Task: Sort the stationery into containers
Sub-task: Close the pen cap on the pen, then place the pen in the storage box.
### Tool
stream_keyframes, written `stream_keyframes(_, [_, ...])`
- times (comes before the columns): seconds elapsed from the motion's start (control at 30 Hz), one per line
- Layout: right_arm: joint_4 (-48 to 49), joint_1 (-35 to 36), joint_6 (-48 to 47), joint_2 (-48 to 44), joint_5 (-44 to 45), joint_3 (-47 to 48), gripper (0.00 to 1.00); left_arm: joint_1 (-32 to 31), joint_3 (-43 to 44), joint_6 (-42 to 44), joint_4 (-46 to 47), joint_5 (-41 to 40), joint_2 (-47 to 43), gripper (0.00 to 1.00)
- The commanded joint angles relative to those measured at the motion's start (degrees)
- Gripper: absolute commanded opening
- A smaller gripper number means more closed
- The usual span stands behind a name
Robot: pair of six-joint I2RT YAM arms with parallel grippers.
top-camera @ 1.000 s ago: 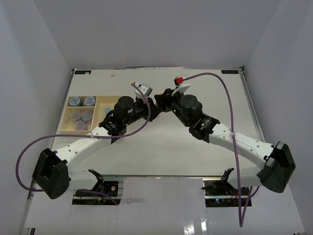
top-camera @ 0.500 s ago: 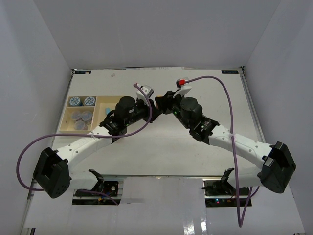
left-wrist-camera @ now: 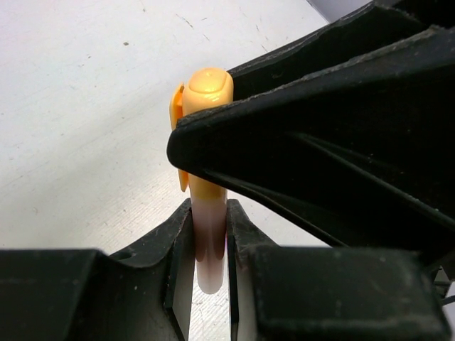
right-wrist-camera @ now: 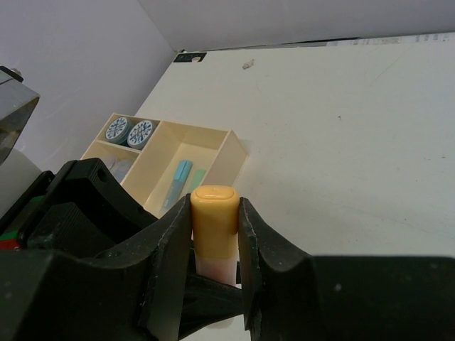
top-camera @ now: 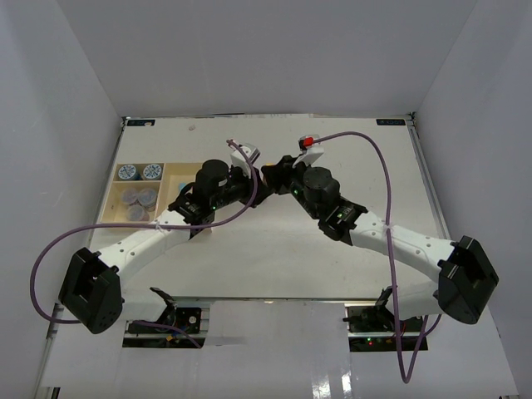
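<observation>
My left gripper swings to the left in the top view next, over the tray's long section [top-camera: 184,175] with its blue and green sticks, and releases the orange-capped stick.
An orange-capped stick with a pale body [right-wrist-camera: 213,217] is held between both grippers above the table's middle. My right gripper [right-wrist-camera: 215,207] is shut on its orange cap. My left gripper [left-wrist-camera: 210,220] is shut on its pale body [left-wrist-camera: 207,234]. In the top view the left gripper [top-camera: 252,184] and the right gripper [top-camera: 271,176] meet tip to tip and hide the stick. The beige tray [top-camera: 179,172] lies at the left, holding two blue-lidded jars [top-camera: 138,172] and grey-purple jars [top-camera: 138,202]. A blue stick [right-wrist-camera: 178,179] and a green stick [right-wrist-camera: 197,177] lie in its long compartment.
The tray [right-wrist-camera: 231,145] is to the left of the grippers. The left arm [top-camera: 150,241] crosses the tray's near right corner. Purple cables loop over both arms. White walls close the table's back and sides.
Both wrists have moved slightly down together, with the right gripper going further down. The grippers stay joined on the orange stick.
</observation>
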Motion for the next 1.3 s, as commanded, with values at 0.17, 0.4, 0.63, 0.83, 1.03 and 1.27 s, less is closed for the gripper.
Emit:
stream_keyframes(0.17, [-25.8, 4.8, 1.6, 5.8, -14.8, -6.3, 0.08, 6.2, 10.9, -2.8, 31.4, -6.4, -5.2, 0.00])
stream_keyframes(0.4, [-26.6, 4.8, 0.9, 4.6, -12.0, -4.3, 0.08, 6.2, 9.1, -2.4, 27.9, -4.1, -5.6, 0.00])
stream_keyframes(0.63, [-26.4, 4.7, -1.2, 3.7, -7.4, 1.7, 0.20, 6.2, 1.8, -0.4, 19.2, 0.2, -9.7, 0.00])
stream_keyframes(0.83, [-26.5, 3.4, -3.8, 5.4, -4.2, 10.2, 0.38, 6.1, -4.8, -0.7, 13.8, 2.9, -12.3, 0.00])
stream_keyframes(1.03, [-26.6, 2.6, -7.1, 8.3, -3.9, 20.4, 0.57, 6.1, -8.6, -2.3, 10.2, 4.1, -12.5, 0.00])
stream_keyframes(1.27, [-26.4, 1.2, -10.4, 10.5, -2.4, 30.6, 0.70, 6.1, -11.3, -5.7, 7.5, 5.6, -11.2, 0.01])
